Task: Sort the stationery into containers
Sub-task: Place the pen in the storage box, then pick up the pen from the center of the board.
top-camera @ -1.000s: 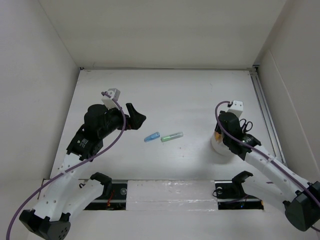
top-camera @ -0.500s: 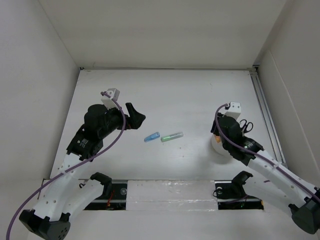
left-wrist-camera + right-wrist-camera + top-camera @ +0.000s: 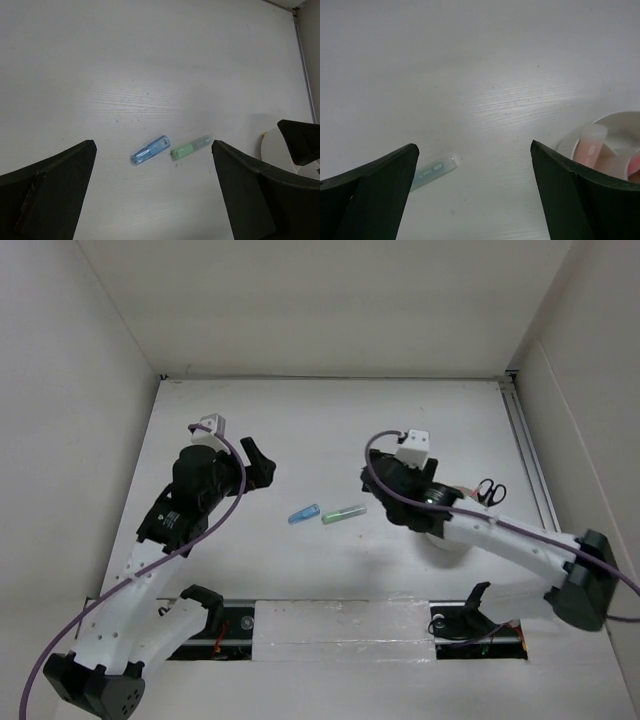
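My right gripper is above the marker and will next move to its left in the top view and down, turning to the slant of the green marker's clear end (image 3: 355, 510) (image 3: 441, 168) below it.
A stubby blue marker (image 3: 303, 513) and a green marker (image 3: 344, 512) lie side by side mid-table. They also show between my left fingers, the blue marker (image 3: 151, 150) left of the green marker (image 3: 192, 146). My left gripper (image 3: 262, 462) hovers open, up and left of them, holding nothing. My right gripper (image 3: 372, 483) is open and empty, just right of the green marker (image 3: 434, 170). The white cup (image 3: 443, 538) sits partly under the right arm. Its rim (image 3: 565, 142) shows pink-orange pieces inside. Black-handled scissors (image 3: 490, 491) stand in the cup.
White walls close in the table on the left, back and right. A metal rail (image 3: 530, 470) runs along the right edge, close to the scissors. The arm bases and a taped strip (image 3: 340, 620) line the near edge.
My right gripper opened wide and swung left from above the cup to beside the green marker. The left gripper shifted slightly up and left, still open.
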`<state>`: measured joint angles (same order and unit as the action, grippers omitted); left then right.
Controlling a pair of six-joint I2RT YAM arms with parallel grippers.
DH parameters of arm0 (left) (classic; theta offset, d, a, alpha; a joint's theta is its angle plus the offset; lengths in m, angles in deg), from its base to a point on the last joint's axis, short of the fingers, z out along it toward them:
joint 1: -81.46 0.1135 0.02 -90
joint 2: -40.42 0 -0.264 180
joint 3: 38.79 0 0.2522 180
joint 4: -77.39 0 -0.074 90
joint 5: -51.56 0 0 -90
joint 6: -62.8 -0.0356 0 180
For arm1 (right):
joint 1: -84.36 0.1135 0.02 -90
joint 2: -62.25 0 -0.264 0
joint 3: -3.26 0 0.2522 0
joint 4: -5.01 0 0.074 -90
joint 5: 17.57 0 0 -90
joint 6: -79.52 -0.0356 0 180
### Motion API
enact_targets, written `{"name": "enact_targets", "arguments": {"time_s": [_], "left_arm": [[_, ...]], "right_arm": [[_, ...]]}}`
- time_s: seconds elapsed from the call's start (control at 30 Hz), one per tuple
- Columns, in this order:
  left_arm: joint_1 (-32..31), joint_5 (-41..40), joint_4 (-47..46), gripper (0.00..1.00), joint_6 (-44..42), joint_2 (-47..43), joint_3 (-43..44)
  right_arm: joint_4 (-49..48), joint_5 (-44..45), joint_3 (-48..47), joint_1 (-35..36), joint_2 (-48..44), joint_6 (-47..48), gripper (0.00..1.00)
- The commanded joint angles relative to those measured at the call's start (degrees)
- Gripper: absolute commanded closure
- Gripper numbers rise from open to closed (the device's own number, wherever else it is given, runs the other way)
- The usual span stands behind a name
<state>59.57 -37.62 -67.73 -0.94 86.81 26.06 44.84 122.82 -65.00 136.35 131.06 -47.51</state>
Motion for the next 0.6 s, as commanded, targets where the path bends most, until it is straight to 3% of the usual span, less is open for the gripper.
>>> {"name": "enact_targets", "arguments": {"time_s": [0.0,0.1,0.13,0.17,0.3,0.4,0.57], "left_arm": [[0.2,-4.0,0.1,0.00,0.6,-1.0,1.6],[0.2,-4.7,0.1,0.00,1.2,-1.0,1.1],[0.2,-4.7,0.1,0.00,1.2,-1.0,1.1],[0.2,-5.3,0.1,0.00,1.2,-1.0,1.1],[0.2,-5.3,0.1,0.00,1.2,-2.2,1.1],[0.2,-5.3,0.1,0.00,1.2,-2.9,0.6],[0.2,-3.9,-0.4,0.00,1.2,-4.0,0.1]], "right_arm": [[15.5,11.0,-13.0,2.6,12.2,-25.1,0.00],[20.2,6.6,-23.8,3.5,19.9,-21.8,0.00],[23.8,8.4,-26.0,4.3,23.9,-31.9,0.00],[28.8,9.3,-27.7,4.3,25.5,-35.6,0.00],[29.9,0.0,-32.1,1.6,31.8,-45.6,0.00],[30.6,-4.8,-31.0,-0.6,34.3,-53.4,0.00],[19.1,-13.5,-20.0,-3.5,32.4,-56.8,0.14]]}}
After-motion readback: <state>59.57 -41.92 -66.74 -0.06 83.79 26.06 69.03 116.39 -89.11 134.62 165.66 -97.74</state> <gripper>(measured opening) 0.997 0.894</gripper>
